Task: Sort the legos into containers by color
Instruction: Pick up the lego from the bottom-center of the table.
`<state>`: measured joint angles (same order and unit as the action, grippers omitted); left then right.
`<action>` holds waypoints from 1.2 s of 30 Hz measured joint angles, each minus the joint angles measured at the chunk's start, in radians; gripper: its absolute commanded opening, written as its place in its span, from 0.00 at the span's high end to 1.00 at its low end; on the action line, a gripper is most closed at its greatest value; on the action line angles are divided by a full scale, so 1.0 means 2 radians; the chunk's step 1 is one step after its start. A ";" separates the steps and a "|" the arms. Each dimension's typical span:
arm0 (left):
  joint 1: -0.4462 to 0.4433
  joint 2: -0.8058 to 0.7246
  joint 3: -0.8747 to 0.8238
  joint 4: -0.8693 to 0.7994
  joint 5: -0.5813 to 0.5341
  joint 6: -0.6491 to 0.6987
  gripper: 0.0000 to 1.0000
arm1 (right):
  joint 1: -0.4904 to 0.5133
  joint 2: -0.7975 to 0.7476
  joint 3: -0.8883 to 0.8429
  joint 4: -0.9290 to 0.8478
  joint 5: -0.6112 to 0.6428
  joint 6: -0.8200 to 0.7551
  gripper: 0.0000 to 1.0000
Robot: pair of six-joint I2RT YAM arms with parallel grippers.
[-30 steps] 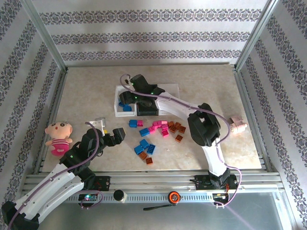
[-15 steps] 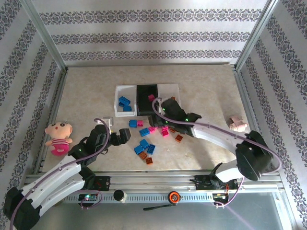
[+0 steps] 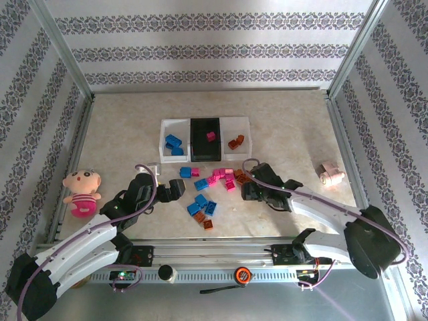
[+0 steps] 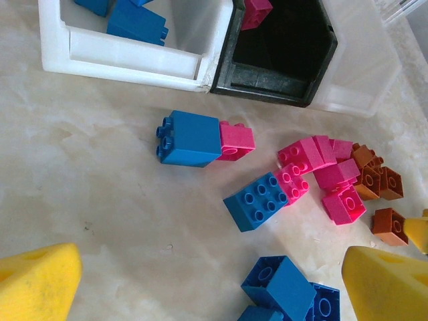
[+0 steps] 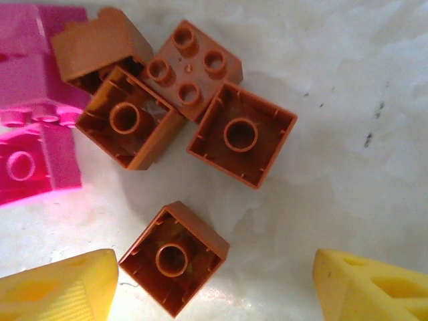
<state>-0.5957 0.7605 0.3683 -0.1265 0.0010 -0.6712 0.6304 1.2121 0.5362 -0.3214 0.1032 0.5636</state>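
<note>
I should next lower my right gripper onto the nearest orange-brown brick (image 5: 174, 259) and close its fingers there, since that brick lies apart from the others with clear tabletop around it.
Three containers stand in a row at the back: a white tray (image 3: 166, 132) holding blue legos, a black tray (image 3: 202, 151) with one pink brick, and a white tray (image 3: 242, 127) with orange-brown bricks. Loose legos (image 3: 212, 182) lie scattered in front of them. My left gripper (image 3: 174, 190) is open above the pile's left side; in the left wrist view its fingertips (image 4: 37, 284) flank blue bricks (image 4: 277, 289). My right gripper (image 5: 214, 287) is open over an upturned orange-brown brick (image 5: 174, 257), which lies close to the left fingertip. More orange-brown bricks (image 5: 241, 134) lie just beyond.
A doll in pink (image 3: 82, 190) lies at the table's left edge. A small pink and white object (image 3: 331, 175) sits at the right. A small white piece (image 3: 151, 170) lies beside the left arm. Metal rails frame the table on all sides.
My right arm has swung from over the trays down to the pile's right side, and its jaws have spread wider. The left arm has edged slightly toward the pile.
</note>
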 measured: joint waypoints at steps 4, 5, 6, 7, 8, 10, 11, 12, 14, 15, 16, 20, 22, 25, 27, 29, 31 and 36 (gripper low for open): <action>0.000 0.000 -0.001 0.002 0.002 0.000 0.00 | 0.000 0.043 0.013 0.019 -0.013 0.004 0.24; 0.000 0.000 -0.002 0.002 0.002 -0.002 0.00 | 0.000 0.048 0.015 0.025 -0.014 0.005 0.24; 0.000 0.000 -0.002 0.002 0.003 -0.002 0.00 | 0.000 0.052 0.017 0.029 -0.015 0.005 0.25; 0.000 0.001 -0.003 0.003 0.004 -0.002 0.00 | 0.000 0.057 0.019 0.033 -0.017 0.005 0.26; 0.000 0.001 -0.003 0.002 0.004 -0.002 0.00 | 0.000 0.061 0.021 0.036 -0.017 0.005 0.28; 0.000 0.001 -0.005 0.003 0.004 -0.004 0.00 | 0.000 0.073 0.024 0.043 -0.017 0.004 0.33; 0.000 0.001 -0.005 0.003 0.005 -0.004 0.00 | 0.000 0.077 0.024 0.044 -0.016 0.003 0.34; 0.000 0.001 -0.006 0.003 0.006 -0.005 0.00 | 0.000 0.081 0.024 0.043 -0.016 0.004 0.34; 0.000 0.002 -0.006 0.003 0.007 -0.006 0.00 | 0.000 0.083 0.024 0.043 -0.016 0.005 0.35; 0.000 0.003 -0.006 0.003 0.008 -0.006 0.00 | 0.000 0.083 0.024 0.043 -0.016 0.005 0.37; 0.000 0.004 -0.006 0.003 0.009 -0.006 0.00 | 0.000 0.083 0.024 0.043 -0.016 0.004 0.39; 0.000 0.007 -0.006 0.004 0.009 -0.006 0.00 | 0.000 0.080 0.019 0.038 -0.014 0.000 0.50; 0.000 0.009 -0.006 0.004 0.009 -0.006 0.00 | 0.000 0.076 0.017 0.032 -0.012 -0.001 0.53; 0.000 0.014 -0.006 0.004 0.011 -0.006 0.00 | 0.001 0.067 0.014 0.024 -0.013 -0.006 0.63; 0.000 0.019 -0.006 0.005 0.013 -0.006 0.00 | 0.005 0.063 0.013 0.023 -0.013 -0.007 0.69; 0.000 0.024 -0.006 0.006 0.013 -0.006 0.00 | 0.012 0.060 0.013 0.020 -0.013 -0.008 0.73; 0.000 0.027 -0.006 0.006 0.016 -0.006 0.00 | 0.021 0.049 0.013 0.017 -0.015 -0.009 0.76; 0.000 0.031 -0.005 0.008 0.024 -0.005 0.00 | 0.042 0.000 0.036 -0.007 -0.016 -0.025 0.77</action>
<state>-0.5957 0.8234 0.3580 -0.1101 0.0494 -0.6807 0.7151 1.2114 0.6086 -0.3351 0.0704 0.5133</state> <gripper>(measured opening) 0.997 0.292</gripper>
